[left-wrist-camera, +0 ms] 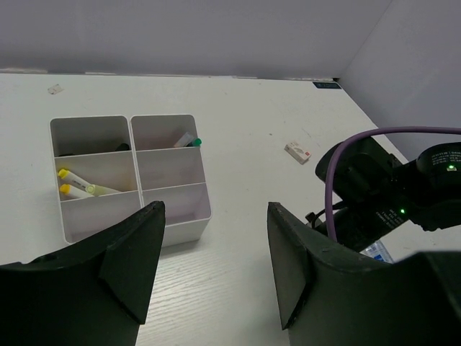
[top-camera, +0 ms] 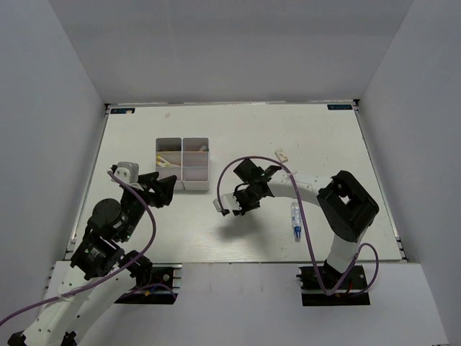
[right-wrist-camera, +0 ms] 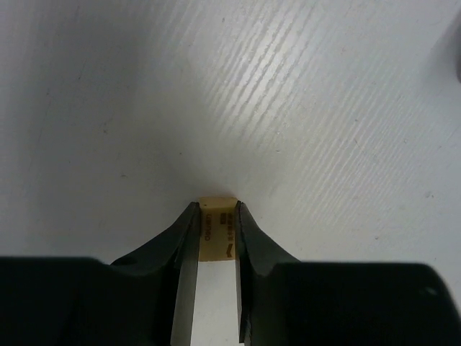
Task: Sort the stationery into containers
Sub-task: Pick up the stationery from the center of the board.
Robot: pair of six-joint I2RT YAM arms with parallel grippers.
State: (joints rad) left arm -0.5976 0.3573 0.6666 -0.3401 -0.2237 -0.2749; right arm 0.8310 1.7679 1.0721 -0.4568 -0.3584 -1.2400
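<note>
The box's empty middle section lies outward of the right gripper, so the gripper will next go outward and to the left in the top view and let go of the eraser.
The white divided organizer box stands at the table's left centre; it also shows in the left wrist view. It holds yellow-capped pens and a green-capped item. My right gripper hovers above the table to the right of the box, shut on a beige eraser block with dark print that sticks out past the fingertips. My left gripper is open and empty, just in front of the box's near left corner.
A second eraser block lies behind the right arm, also in the left wrist view. A clear blue-tipped tube lies near the right arm's base. White walls enclose the table on three sides.
</note>
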